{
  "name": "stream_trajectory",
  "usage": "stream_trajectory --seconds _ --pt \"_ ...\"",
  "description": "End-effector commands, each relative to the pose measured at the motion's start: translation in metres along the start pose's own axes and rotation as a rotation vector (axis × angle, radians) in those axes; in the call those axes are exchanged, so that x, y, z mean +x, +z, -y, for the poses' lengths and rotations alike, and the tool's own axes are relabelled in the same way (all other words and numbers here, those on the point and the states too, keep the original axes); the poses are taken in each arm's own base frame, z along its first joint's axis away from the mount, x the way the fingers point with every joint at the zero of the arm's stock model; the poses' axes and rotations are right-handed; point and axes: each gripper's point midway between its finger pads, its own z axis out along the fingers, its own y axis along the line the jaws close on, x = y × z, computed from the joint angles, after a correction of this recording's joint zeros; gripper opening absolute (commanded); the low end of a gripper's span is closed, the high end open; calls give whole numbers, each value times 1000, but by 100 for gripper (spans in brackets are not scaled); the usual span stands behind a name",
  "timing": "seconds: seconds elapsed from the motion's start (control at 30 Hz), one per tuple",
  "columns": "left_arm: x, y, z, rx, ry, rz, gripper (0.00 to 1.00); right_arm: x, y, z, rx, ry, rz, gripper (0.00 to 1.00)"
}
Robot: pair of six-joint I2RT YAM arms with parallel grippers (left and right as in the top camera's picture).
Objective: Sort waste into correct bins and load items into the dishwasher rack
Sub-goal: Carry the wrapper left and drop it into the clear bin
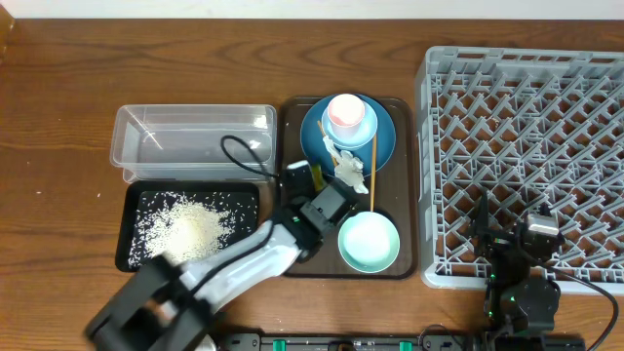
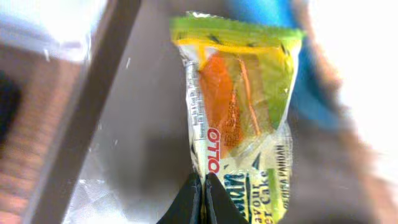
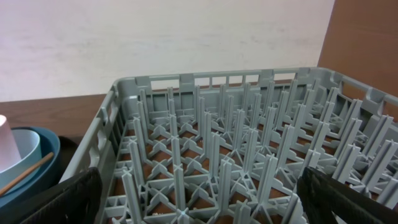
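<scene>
My left gripper lifts the snack wrapper over the clear plastic tub beside the serving tray next, then opens, since the tub is empty.
My left gripper (image 2: 204, 185) is shut on the lower edge of the yellow-green snack wrapper (image 2: 239, 106). In the overhead view the left gripper (image 1: 298, 183) is over the left side of the brown serving tray (image 1: 406, 200). On that tray, the blue plate-bowl (image 1: 385, 141) holds a pink cup (image 1: 346, 115), a crumpled white tissue (image 1: 349, 168) and the wooden chopsticks (image 1: 372, 175). The mint-green bowl (image 1: 369, 242) stands in front. My right gripper (image 3: 205, 205) is open and empty above the near edge of the grey dishwasher rack (image 3: 236, 124).
The clear plastic tub (image 1: 195, 141) sits left of the serving tray. Before it, the black tray (image 1: 132, 219) holds white rice grains (image 1: 190, 226). The rack (image 1: 526, 146) fills the right side. The right wrist view shows the blue plate-bowl (image 3: 43, 155) at its left edge.
</scene>
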Motion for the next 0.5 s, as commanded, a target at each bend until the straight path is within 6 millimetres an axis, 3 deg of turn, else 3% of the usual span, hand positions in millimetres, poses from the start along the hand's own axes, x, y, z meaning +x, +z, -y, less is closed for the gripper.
stream_trajectory --seconds 0.0,0.17,0.27,0.37,0.47 --pt "-32 -35 9 76 94 101 6 1 0 1 4 16 -3 99" --pt "-80 -84 1 94 78 300 6 1 0 1 4 16 -3 99" --pt "-108 -105 -20 43 22 410 6 1 0 1 4 16 -3 99" --pt "-122 -108 -46 -31 -22 438 6 1 0 1 4 16 -3 99" --pt "-128 -99 -71 -95 -60 402 6 1 0 1 4 16 -3 99"
